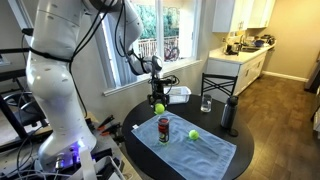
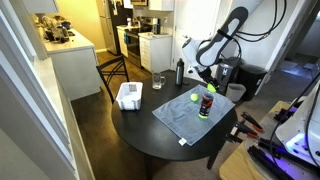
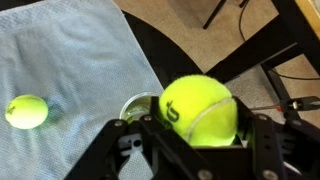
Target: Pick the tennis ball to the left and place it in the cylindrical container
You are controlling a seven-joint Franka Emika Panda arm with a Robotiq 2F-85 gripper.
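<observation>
I should next carry the tennis ball to the left in the wrist view with my gripper, over the opening (image 1: 164, 120) (image 3: 139, 108), because the can's rim still shows beside the ball.
My gripper (image 3: 198, 128) is shut on a yellow-green tennis ball (image 3: 198, 108) and holds it in the air above the table. In both exterior views the held ball (image 1: 158, 107) (image 2: 210, 87) hangs just above the dark-red cylindrical can (image 1: 164, 130) (image 2: 205, 104), which stands upright on a blue cloth (image 1: 195, 148). In the wrist view the can's open pale rim (image 3: 136, 103) shows just left of the held ball. The second tennis ball (image 1: 193, 134) (image 2: 195, 97) (image 3: 26, 111) lies on the cloth beside the can.
A tall dark bottle (image 1: 229, 115) (image 2: 180, 72), a glass (image 1: 206, 103) (image 2: 158, 82) and a white rectangular basket (image 1: 179, 95) (image 2: 130, 96) stand on the round dark table (image 1: 230, 170). A chair (image 1: 222, 85) stands behind the table. Cables and equipment lie near the robot base.
</observation>
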